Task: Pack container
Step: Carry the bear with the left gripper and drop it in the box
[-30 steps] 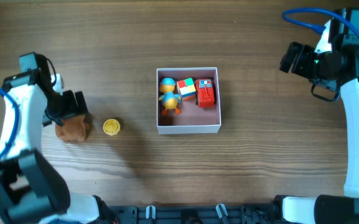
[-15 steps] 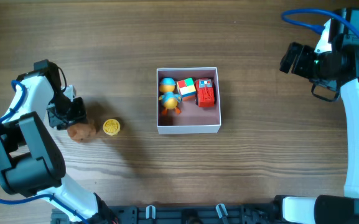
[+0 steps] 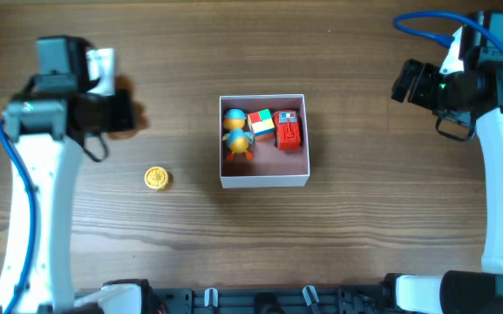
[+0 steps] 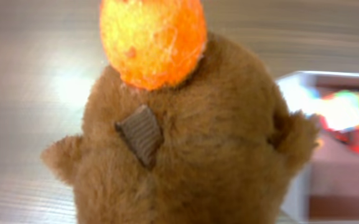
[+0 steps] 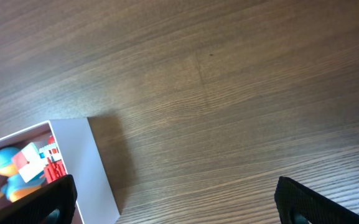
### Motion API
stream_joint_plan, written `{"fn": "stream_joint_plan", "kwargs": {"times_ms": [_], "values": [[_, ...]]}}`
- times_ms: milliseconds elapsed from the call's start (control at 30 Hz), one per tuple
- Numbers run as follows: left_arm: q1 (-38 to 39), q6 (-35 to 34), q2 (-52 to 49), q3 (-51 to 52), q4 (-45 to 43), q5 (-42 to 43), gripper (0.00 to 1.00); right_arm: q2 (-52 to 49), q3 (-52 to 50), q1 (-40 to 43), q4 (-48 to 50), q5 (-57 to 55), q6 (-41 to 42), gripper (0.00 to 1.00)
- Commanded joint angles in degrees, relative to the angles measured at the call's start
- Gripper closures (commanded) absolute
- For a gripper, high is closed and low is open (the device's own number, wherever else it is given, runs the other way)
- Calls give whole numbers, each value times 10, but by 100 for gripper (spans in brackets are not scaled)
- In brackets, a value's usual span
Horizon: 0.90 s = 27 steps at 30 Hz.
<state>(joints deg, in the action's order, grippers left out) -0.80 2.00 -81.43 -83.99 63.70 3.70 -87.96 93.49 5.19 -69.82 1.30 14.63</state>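
Note:
The box's bare bottom lies below my left gripper, to its right in the overhead view, so next I will move my left gripper across and down and release the plush (image 4: 185, 143) over it.
The container (image 3: 264, 181) is a white-walled square box with a pink floor, at the table's middle. Inside it lie a blue-and-orange figure (image 3: 235, 133), a multicoloured cube (image 3: 261, 122) and a red toy (image 3: 288, 131). My left gripper (image 3: 120, 115) hangs left of the box, shut on a brown plush toy (image 3: 132, 122). That plush (image 4: 185, 143), with an orange ball on it, fills the left wrist view and hides the fingers. The box's corner (image 4: 347, 149) shows behind it. My right gripper (image 5: 176, 199) is open over bare wood, right of the box wall (image 5: 98, 168).
A small yellow round toy (image 3: 155, 178) lies on the table between the left arm and the box. The right arm (image 3: 460, 87) stays at the far right edge. Black fixtures line the table's near edge.
My left gripper shut on the brown plush toy, lifted it off the table and carried it toward the far side. The yellow toy, the box and the right arm stayed still.

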Motion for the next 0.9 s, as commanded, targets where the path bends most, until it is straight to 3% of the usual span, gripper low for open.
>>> {"fn": "stream_joint_plan", "kwargs": {"times_ms": [0, 133, 233, 467, 700, 800, 833, 867], "values": [[144, 80, 15, -5, -40, 23, 96, -16, -3, 1, 3, 7, -11, 0], [293, 146, -41, -5, -83, 1, 96, -16, -2, 1, 3, 7, -11, 0], [351, 174, -118, -5, -87, -3, 96, -16, -2, 1, 3, 0, -11, 0], [382, 203, -254, -5, -86, -16, 96, -16, -2, 1, 3, 0, -11, 0], [385, 203, -258, 9, -42, -36, 95, -16, -2, 1, 3, 0, -11, 0], [385, 203, -267, 20, -46, -36, 79, -16, -2, 1, 3, 0, -11, 0], [385, 203, -268, 20, -49, -36, 70, -16, -2, 1, 3, 1, -11, 0], [385, 203, -267, 20, -50, -36, 52, -16, -2, 1, 3, 0, -11, 0]]}}
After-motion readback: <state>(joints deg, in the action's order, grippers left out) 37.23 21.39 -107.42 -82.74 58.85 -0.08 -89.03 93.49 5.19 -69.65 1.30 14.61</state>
